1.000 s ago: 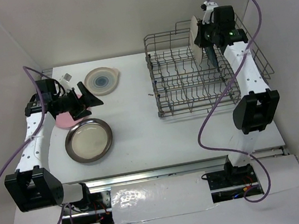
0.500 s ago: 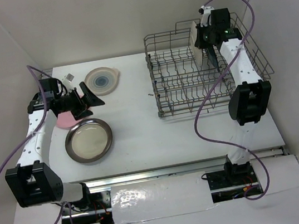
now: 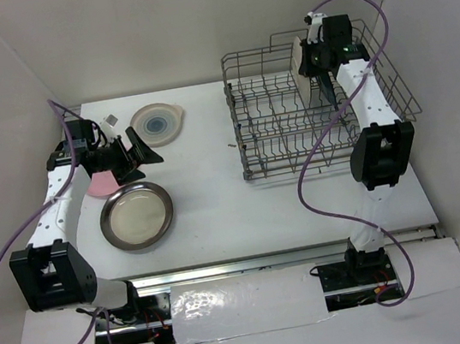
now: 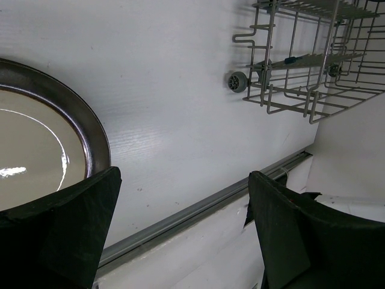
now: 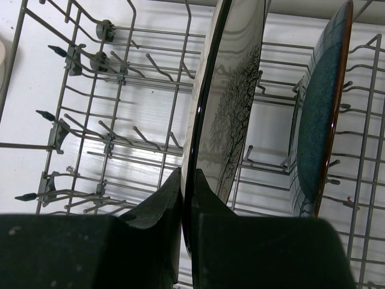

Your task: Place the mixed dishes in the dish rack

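Observation:
My right gripper lowers slightly, sets the grey plate among the dish rack's free wires beside the teal plate and opens next. It stands on edge over them.
The dish rack (image 3: 298, 164) stands at the right of the table. My right gripper (image 5: 187, 186) is shut on the rim of the grey plate with the branch drawing (image 5: 234, 102), which stands on edge over the rack's far end (image 3: 300, 56). A dark teal plate (image 5: 322, 114) stands upright among the tines beside it. My left gripper (image 3: 134, 148) is open and holds nothing, well above the table's left side, partly over the pink plate (image 3: 98, 185). The cream plate with blue centre (image 3: 158, 124) and the brown-rimmed cream plate (image 3: 137, 214) lie flat near it.
A tiny dark bit (image 3: 231, 146) lies just left of the rack. White walls close in on three sides. The rack's tines (image 5: 108, 78) left of the held plate hold nothing.
The right arm has come down and shifted slightly toward the front with the grey plate still gripped. The left gripper has barely moved, still open.

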Tool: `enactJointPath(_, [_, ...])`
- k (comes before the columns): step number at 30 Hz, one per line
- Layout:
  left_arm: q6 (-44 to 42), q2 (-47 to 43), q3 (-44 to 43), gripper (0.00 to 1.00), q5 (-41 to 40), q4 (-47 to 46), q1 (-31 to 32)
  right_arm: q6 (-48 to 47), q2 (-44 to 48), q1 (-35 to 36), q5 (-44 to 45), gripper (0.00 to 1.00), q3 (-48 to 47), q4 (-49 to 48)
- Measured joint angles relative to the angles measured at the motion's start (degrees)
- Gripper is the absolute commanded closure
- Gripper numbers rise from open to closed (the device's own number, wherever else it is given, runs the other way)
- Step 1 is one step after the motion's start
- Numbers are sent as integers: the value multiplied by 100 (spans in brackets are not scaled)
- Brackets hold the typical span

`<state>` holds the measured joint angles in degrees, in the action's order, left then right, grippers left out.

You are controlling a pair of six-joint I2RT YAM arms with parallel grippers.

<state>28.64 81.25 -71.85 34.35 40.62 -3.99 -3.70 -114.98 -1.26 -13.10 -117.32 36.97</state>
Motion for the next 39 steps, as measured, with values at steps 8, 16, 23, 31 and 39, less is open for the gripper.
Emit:
enactJointPath(8, [2,15,0,1,-87,4,42,0,-17,94,203,97,7,-4])
enactJointPath(16, [0,4,0,1,-162,26,50,35,-105,234,461,88,186,-35])
enactJointPath(23, [-2,2,0,1,-210,28,50,162,-192,251,557,51,175,-212])
enactJointPath(31, [0,0,0,1,-299,52,50,282,-188,387,608,31,129,-313])
enactJointPath(39, [-7,-7,0,1,-901,219,24,282,181,758,1169,19,162,-238])
